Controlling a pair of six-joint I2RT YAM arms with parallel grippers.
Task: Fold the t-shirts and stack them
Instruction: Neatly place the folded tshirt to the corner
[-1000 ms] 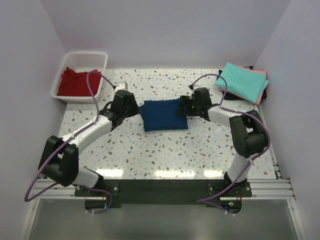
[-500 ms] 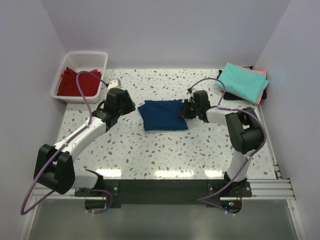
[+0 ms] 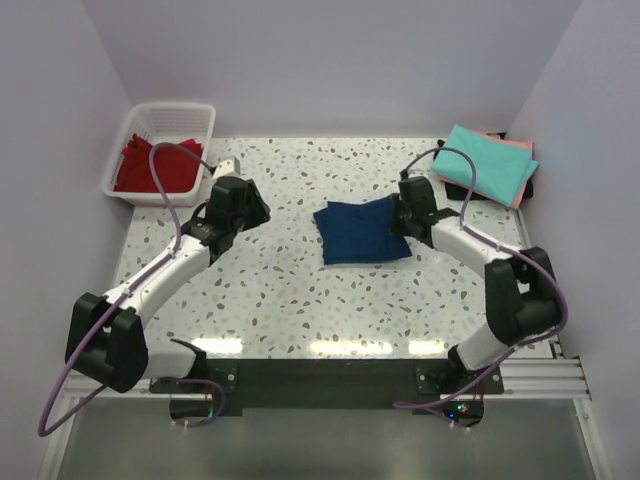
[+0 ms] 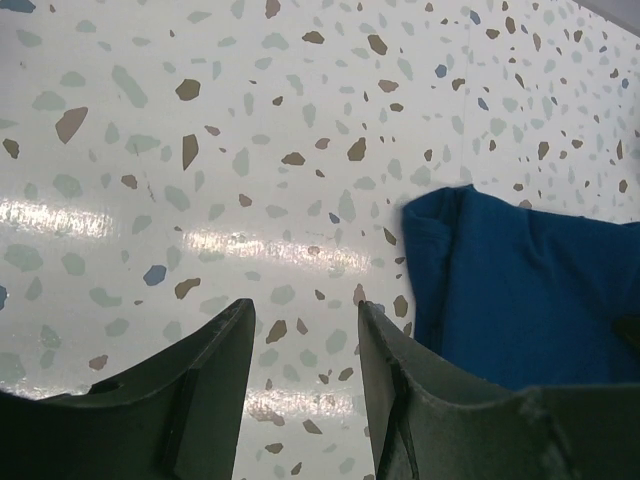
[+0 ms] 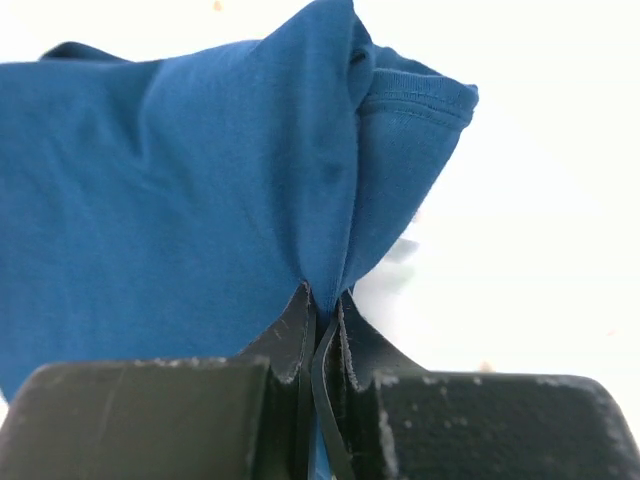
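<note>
My right gripper is next going to pull the navy shirt (image 4: 530, 290) to the right in the top view and let go of it on the bare table beside the teal t-shirt.
A folded navy blue t-shirt (image 3: 362, 232) lies on the speckled table, right of centre. My right gripper (image 3: 405, 217) is shut on its right edge; in the right wrist view the blue cloth (image 5: 200, 180) bunches into the closed jaws of that gripper (image 5: 322, 300). My left gripper (image 3: 252, 207) hovers open to the shirt's left, apart from it; in the left wrist view it (image 4: 305, 330) frames bare table, with the navy shirt (image 4: 530, 290) off to the right. A teal t-shirt (image 3: 487, 164) lies folded on a salmon-pink one (image 3: 522, 150) at the back right. A red t-shirt (image 3: 152, 165) fills the basket.
A white plastic basket (image 3: 196, 112) stands at the back left corner. White walls close in the table on the left, back and right. A dark object (image 3: 456, 189) peeks out under the folded stack at the right.
My right gripper closed on the navy shirt's right edge and dragged it to the right. My left gripper drew back to the left, away from the shirt, still open.
</note>
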